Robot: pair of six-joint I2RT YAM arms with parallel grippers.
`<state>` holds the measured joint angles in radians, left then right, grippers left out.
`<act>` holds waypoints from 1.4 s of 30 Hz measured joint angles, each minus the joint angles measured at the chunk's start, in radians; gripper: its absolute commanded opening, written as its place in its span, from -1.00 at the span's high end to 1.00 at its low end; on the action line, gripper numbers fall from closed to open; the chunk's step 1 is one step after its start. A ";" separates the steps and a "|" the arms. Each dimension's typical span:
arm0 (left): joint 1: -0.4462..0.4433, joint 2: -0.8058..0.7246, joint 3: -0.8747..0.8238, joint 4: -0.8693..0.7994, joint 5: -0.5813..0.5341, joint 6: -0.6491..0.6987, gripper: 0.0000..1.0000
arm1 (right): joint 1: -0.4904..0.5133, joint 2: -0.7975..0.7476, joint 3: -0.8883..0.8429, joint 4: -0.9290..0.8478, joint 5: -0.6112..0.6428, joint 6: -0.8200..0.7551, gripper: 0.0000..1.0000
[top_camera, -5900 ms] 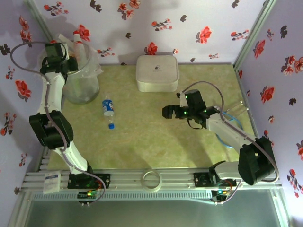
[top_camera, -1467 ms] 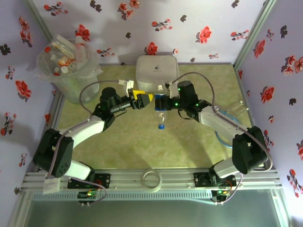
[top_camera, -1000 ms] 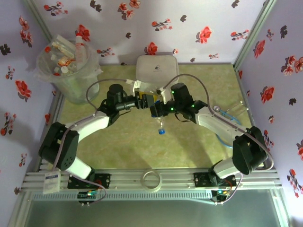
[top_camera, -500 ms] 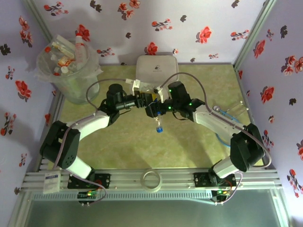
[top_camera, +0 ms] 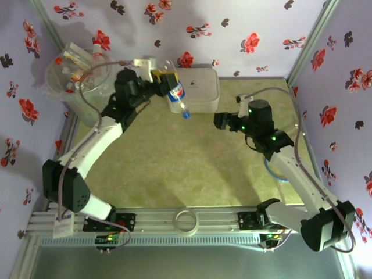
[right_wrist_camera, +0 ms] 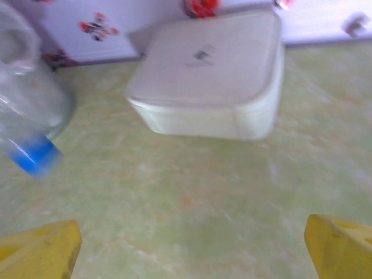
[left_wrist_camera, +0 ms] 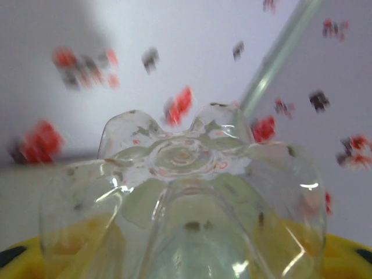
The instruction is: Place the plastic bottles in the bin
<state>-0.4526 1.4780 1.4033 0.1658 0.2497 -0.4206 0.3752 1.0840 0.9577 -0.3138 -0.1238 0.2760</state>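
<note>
My left gripper swings next over the bin's opening (top_camera: 81,73) beside it, away from the white box, and releases the bottle onto those already inside.
My left gripper (top_camera: 167,80) is shut on a clear blue-labelled plastic bottle (top_camera: 176,93) and holds it in the air before the white box, its blue cap (top_camera: 186,114) pointing down. In the left wrist view the bottle's ribbed base (left_wrist_camera: 185,192) sits between the yellow fingers (left_wrist_camera: 346,256). The bin (top_camera: 81,96) stands at the back left with several red-capped bottles (top_camera: 75,72) inside, left of the held one. My right gripper (top_camera: 220,122) hangs open and empty over the mat at mid right. Its yellow fingertips (right_wrist_camera: 40,250) are spread wide, and the held bottle's cap (right_wrist_camera: 34,156) shows at far left.
A white rounded-square box (top_camera: 195,87) sits at the back centre, just behind the held bottle, and is also in the right wrist view (right_wrist_camera: 215,75). A clear blue-rimmed dish (top_camera: 272,170) lies partly under the right arm. A white ring (top_camera: 186,220) rests on the front rail.
The bottle passed from my right gripper to my left. The left arm then lifted it up and back toward the bin. The right gripper opened and drew away to the right.
</note>
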 measured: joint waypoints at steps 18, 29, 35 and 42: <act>0.406 -0.066 0.185 -0.151 -0.552 0.242 0.66 | -0.016 0.088 -0.159 -0.014 -0.011 0.103 -0.99; 0.434 -0.096 0.159 -0.121 -0.672 0.333 0.63 | -0.016 0.098 -0.159 0.005 -0.037 0.119 -0.99; 0.465 -0.025 0.159 -0.135 -0.668 0.379 0.62 | -0.016 0.113 -0.158 0.006 -0.056 0.121 -0.99; 0.471 0.047 0.146 -0.224 -0.572 0.372 0.62 | -0.016 0.128 -0.143 0.000 -0.067 0.121 -0.99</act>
<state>0.0181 1.5249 1.5494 -0.0578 -0.3225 -0.0490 0.3595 1.2121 0.8143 -0.3134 -0.1909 0.3969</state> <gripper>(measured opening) 0.504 0.993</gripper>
